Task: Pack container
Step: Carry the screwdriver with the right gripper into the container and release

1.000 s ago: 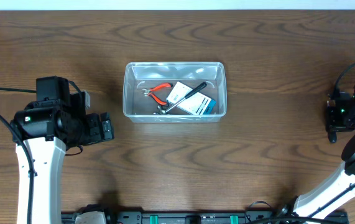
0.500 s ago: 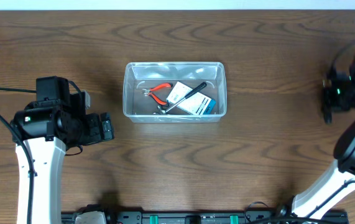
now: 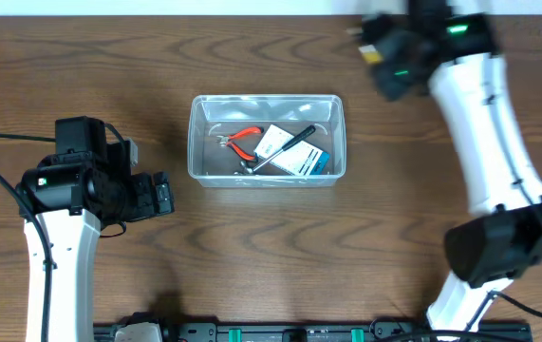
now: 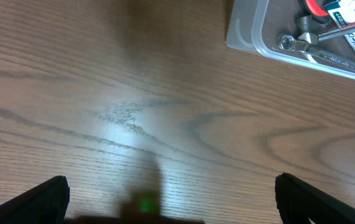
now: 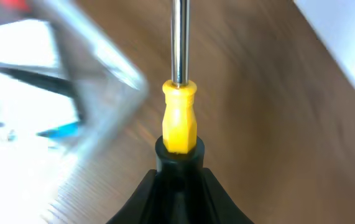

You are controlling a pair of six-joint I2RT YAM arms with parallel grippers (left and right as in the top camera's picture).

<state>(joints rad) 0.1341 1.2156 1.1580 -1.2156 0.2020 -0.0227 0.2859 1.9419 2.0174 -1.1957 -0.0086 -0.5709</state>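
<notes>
My right gripper swings left in the overhead view and back next, lowering to release the screwdriver by the container's near side [image 3: 233,171], since the screwdriver belongs in the container and is still held outside it.
The clear plastic container [image 3: 267,99] stands at the table's middle. In it lie red-handled pliers [image 3: 244,141], a white packet [image 3: 294,155], a black-handled tool [image 3: 289,144] and a wrench [image 4: 303,46]. My right gripper [image 3: 386,59] is blurred, above the table behind the container's far right corner. It is shut on a screwdriver [image 5: 178,121] with a yellow and black handle and a steel shaft; the container [image 5: 96,68] shows blurred to its left. My left gripper [image 4: 174,200] is open and empty, well above bare wood left of the container's corner [image 4: 244,38].
The brown wooden table [image 3: 271,256] runs to a pale wall strip at the back [image 3: 157,8]. My left arm [image 3: 62,199] stands at the left. My right arm [image 3: 484,123] reaches across the right side from the front edge.
My right arm has swung fast from the far right edge up and to the left, to behind the container's right corner, with the screwdriver in it. The left arm has not moved.
</notes>
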